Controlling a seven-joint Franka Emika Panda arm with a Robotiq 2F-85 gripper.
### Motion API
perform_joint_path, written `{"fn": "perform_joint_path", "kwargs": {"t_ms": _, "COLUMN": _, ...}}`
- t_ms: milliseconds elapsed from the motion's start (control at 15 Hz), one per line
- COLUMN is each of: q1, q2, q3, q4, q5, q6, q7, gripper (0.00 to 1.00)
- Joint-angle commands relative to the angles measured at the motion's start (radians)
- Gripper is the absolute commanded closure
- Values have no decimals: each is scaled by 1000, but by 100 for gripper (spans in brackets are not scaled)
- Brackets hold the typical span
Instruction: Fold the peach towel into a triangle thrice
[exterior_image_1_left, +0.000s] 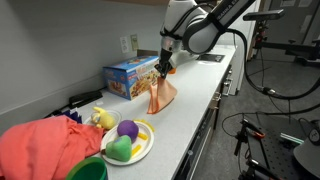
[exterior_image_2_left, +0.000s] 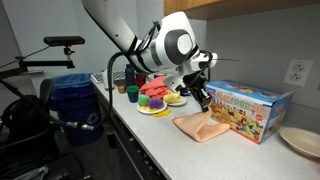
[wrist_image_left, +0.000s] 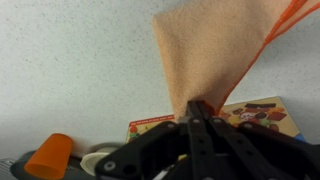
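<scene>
My gripper carries the towel's raised corner slightly outward toward the toy box next, then releases the towel's corner beside it.
The peach towel (exterior_image_1_left: 163, 93) lies on the white counter, one corner lifted so it hangs in a peak. In an exterior view it shows as a folded shape (exterior_image_2_left: 201, 124) in front of the box. My gripper (exterior_image_1_left: 163, 68) is shut on the towel's raised corner. It shows in an exterior view (exterior_image_2_left: 203, 97) just above the cloth. In the wrist view the jaws (wrist_image_left: 200, 108) are closed on the towel (wrist_image_left: 215, 55), which spreads away from them in a triangle with an orange edge.
A colourful toy box (exterior_image_1_left: 131, 76) stands right behind the towel, against the wall. A plate of toy fruit (exterior_image_1_left: 127, 142), a red cloth (exterior_image_1_left: 45, 146) and a green cup (exterior_image_1_left: 88, 170) lie further along the counter. A blue bin (exterior_image_2_left: 74, 108) stands beside the counter.
</scene>
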Motion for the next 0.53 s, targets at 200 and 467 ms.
{"fn": "perform_joint_path", "kwargs": {"t_ms": 200, "q1": 33, "q2": 75, "q3": -57, "q4": 82, "q5": -128, "q6": 88, "q7": 132, "gripper": 100}}
{"fn": "perform_joint_path", "kwargs": {"t_ms": 467, "q1": 34, "q2": 107, "q3": -63, "q4": 104, "q5": -146, "q6": 92, "q7": 164, "gripper": 73}}
